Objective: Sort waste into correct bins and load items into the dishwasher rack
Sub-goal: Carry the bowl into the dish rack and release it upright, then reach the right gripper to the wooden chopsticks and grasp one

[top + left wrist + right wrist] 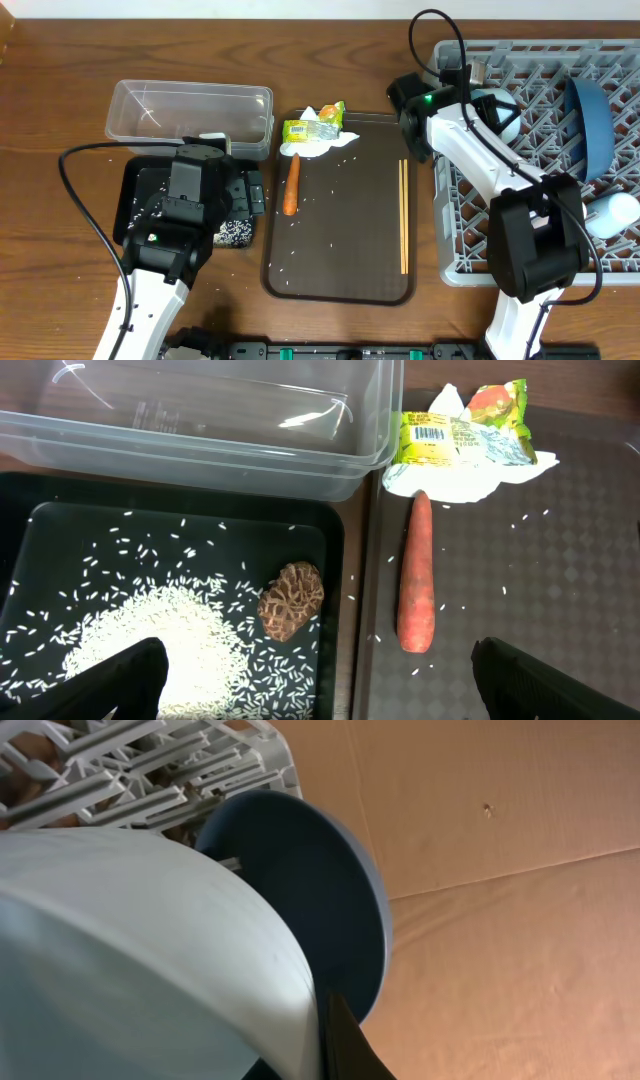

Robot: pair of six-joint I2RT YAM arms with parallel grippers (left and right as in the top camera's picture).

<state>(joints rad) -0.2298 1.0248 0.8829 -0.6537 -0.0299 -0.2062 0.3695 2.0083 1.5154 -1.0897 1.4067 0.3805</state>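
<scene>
My right gripper will lower toward the dark blue dish (590,120) next and release the white bowl's rim, as the rack's free wires beside that dish are below it.
My left gripper (335,695) is open and empty, high above the black tray (330,530), which holds white rice (160,640) and the brown food lump (291,600). The orange carrot (416,590) lies on the brown serving tray just right of it, below the yellow-green wrapper (460,435) and the white tissue (450,482). The clear tub (190,115) stands behind. My right gripper (487,108) is shut on the rim of the white bowl (130,950) over the grey rack (470,220), beside the upright dark blue dish (590,120). The chopsticks (404,215) lie on the serving tray. The pink cup is out of view.
The brown serving tray (340,270) sits between the black tray and the rack, with stray rice grains on it. A light blue cup (612,213) lies at the rack's right edge. A cable runs over the table at the left.
</scene>
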